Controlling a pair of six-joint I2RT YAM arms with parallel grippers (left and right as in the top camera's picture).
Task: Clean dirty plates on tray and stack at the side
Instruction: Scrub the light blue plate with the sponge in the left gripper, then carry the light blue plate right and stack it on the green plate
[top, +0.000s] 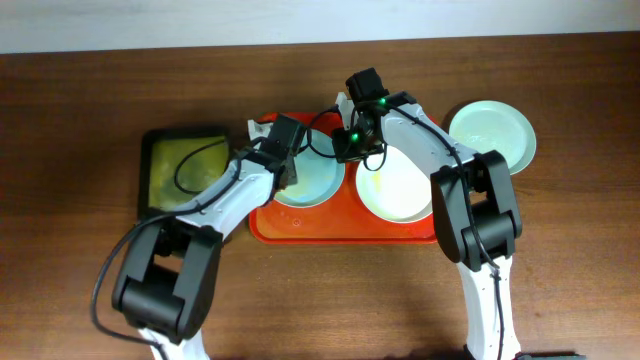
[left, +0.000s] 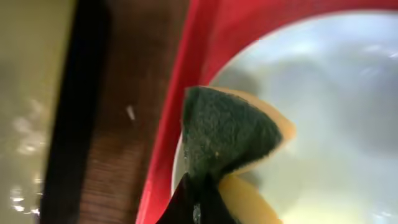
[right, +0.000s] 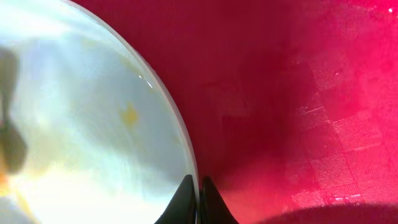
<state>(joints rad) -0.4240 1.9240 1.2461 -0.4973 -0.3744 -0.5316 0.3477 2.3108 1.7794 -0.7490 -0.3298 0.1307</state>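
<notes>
The robot should raise its right gripper, lower the plate it holds onto the other mint-blue plate (top: 493, 136) and let go, since that one lies to the gripper's right in the overhead view.
A pale mint-blue plate (top: 315, 182) lies in the left half of the red-orange tray (top: 300, 226). A cream-white plate (top: 405, 190) lies in the right half. My left gripper (top: 288, 172) is shut on a green and yellow sponge (left: 230, 134) and presses it on the blue plate (left: 336, 112) near its left rim. My right gripper (top: 347, 152) is shut on that plate's right rim (right: 186, 143), fingertips (right: 198, 193) either side of it. A yellow smear (right: 129, 115) shows on the plate. Another mint-blue plate (top: 490, 135) sits on the table right of the tray.
A black tray with a yellow-green inside (top: 180, 170) lies just left of the red tray, with a strip of brown table (left: 130, 124) between them. The red tray's rim (left: 186, 93) runs beside the sponge. Both arms reach in above the tray.
</notes>
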